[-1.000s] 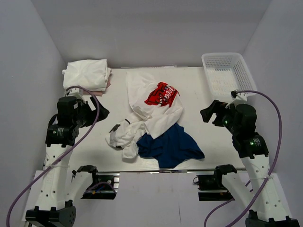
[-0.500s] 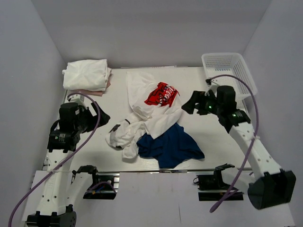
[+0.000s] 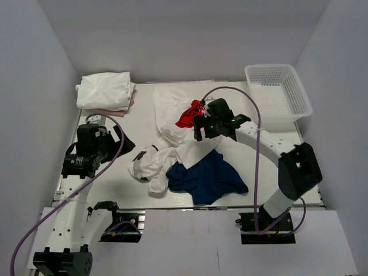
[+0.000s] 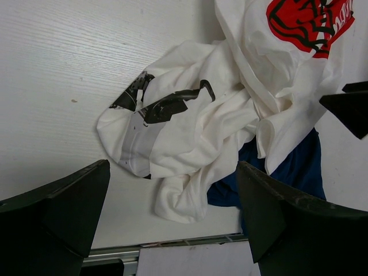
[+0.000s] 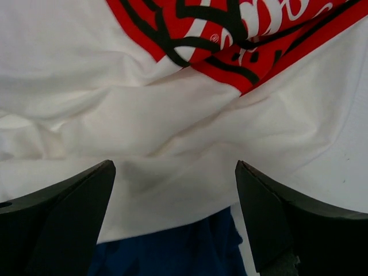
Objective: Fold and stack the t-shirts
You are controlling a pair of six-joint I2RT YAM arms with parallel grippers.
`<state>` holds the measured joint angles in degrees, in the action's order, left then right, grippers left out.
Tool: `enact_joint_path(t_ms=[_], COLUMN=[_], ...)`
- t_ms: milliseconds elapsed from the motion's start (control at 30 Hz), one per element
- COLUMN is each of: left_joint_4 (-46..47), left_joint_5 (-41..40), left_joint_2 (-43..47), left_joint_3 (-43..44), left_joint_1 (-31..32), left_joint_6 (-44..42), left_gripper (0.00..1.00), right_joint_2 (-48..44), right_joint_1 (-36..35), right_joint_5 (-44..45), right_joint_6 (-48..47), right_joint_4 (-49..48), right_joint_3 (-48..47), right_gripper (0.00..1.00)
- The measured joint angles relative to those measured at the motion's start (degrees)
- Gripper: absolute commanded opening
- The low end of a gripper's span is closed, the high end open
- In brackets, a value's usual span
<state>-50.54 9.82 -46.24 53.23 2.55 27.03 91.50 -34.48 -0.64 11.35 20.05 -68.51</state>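
My right gripper moves outward and down onto the red graphic of the white t-shirt point(image 3: 190, 115) next. The reason is that that print lies below and outward of its open fingers.
A white t-shirt with a red graphic point(image 3: 172, 112) lies crumpled mid-table, over a navy blue t-shirt point(image 3: 207, 178). A second white tee with a black print point(image 3: 150, 162) is bunched at its near left. My right gripper point(image 3: 199, 127) is open just above the red-graphic tee, its jaws wide over white cloth point(image 5: 172, 155) with the navy tee point(image 5: 167, 247) below. My left gripper point(image 3: 125, 140) is open and empty, left of the pile; its view shows the black-print tee point(image 4: 172, 132), the red graphic point(image 4: 307, 20) and the navy tee point(image 4: 290, 169).
A folded white tee on a pale pink one point(image 3: 106, 91) sits at the back left corner. A white mesh basket point(image 3: 278, 92) stands at the back right. The table's near edge point(image 4: 172, 244) runs just below the pile.
My right arm has swung left from the basket side and reached out over the red-graphic tee. My left gripper has moved only slightly.
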Motion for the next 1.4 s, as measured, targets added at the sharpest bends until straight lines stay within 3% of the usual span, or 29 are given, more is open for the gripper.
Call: enact_joint_path(t_ms=[233,467,500,567,600,667,900,1133,1400], left_joint_4=[-0.63,-0.92,-0.92,-0.92,-0.94,-1.11,-2.36,-2.08,-1.33], left_joint_5=[0.00,-0.22,-0.24,-0.24,-0.24,-0.24,-0.48,-0.39,0.31], left_joint_2=[-0.04,0.33,0.33,0.26,0.26,0.15,0.07,0.68,0.66], left_joint_3=[-0.28,-0.28,-0.28,-0.28,-0.28,-0.26,-0.15,0.55,0.74], left_joint_1=[0.00,0.00,0.00,0.00,0.00,0.00,0.00,0.00,0.00], left_joint_6=[0.00,0.00,0.00,0.00,0.00,0.00,0.00,0.00,0.55], left_gripper=[1.00,1.00,1.00,1.00,1.00,1.00,1.00,1.00,1.00], right_joint_2=[14.64,24.44,26.16,29.79,31.56,34.53,33.48,18.34,8.26], right_joint_1=[-0.42,-0.37,-0.37,-0.35,-0.35,-0.26,-0.11,0.35,7.02], right_joint_5=[9.07,16.63,17.31,17.88,18.08,18.10,18.38,20.44,25.53], right_joint_6=[-2.58,0.74,1.62,2.62,3.23,3.98,5.40,0.04,-6.93], right_joint_4=[-0.15,-2.29,-2.03,-1.77,-1.64,-0.59,0.50,-1.86,-7.74], right_joint_3=[-11.23,-20.33,-21.92,-25.03,-26.43,-28.63,-29.51,-30.16,-43.08], right_gripper=[0.90,0.89,0.82,0.58,0.25,0.01,0.00,0.00,0.00])
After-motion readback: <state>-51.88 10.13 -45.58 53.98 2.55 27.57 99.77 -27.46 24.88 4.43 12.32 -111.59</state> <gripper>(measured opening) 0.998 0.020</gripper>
